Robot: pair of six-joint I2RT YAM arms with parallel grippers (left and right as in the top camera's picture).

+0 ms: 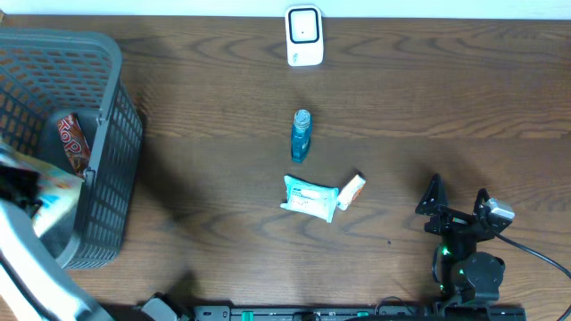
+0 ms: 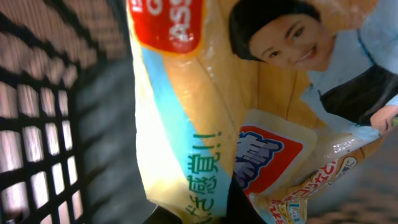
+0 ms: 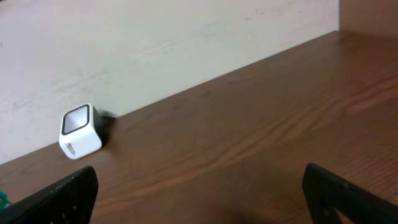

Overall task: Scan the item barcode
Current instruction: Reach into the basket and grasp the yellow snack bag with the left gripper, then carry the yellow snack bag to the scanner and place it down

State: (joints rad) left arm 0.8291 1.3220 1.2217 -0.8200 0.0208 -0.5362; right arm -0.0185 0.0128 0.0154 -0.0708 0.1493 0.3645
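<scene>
I will next lift the snack bag out of the basket with my left gripper, then lower it beside the blue bottle.
My left gripper reaches into the grey basket and is shut on a yellow-orange snack bag, which has a woman's face printed on it. In the left wrist view the bag fills the frame, and the dark jaws pinch its lower edge at the left gripper. From overhead only part of the snack bag shows. The white barcode scanner stands at the table's far edge, and the scanner also shows in the right wrist view. My right gripper stands open over bare table at the front right. No barcode is visible.
A red packet lies in the basket. A blue bottle, a white-teal wipes pack and a small tube lie mid-table. The basket's mesh wall is close on the left of the held bag.
</scene>
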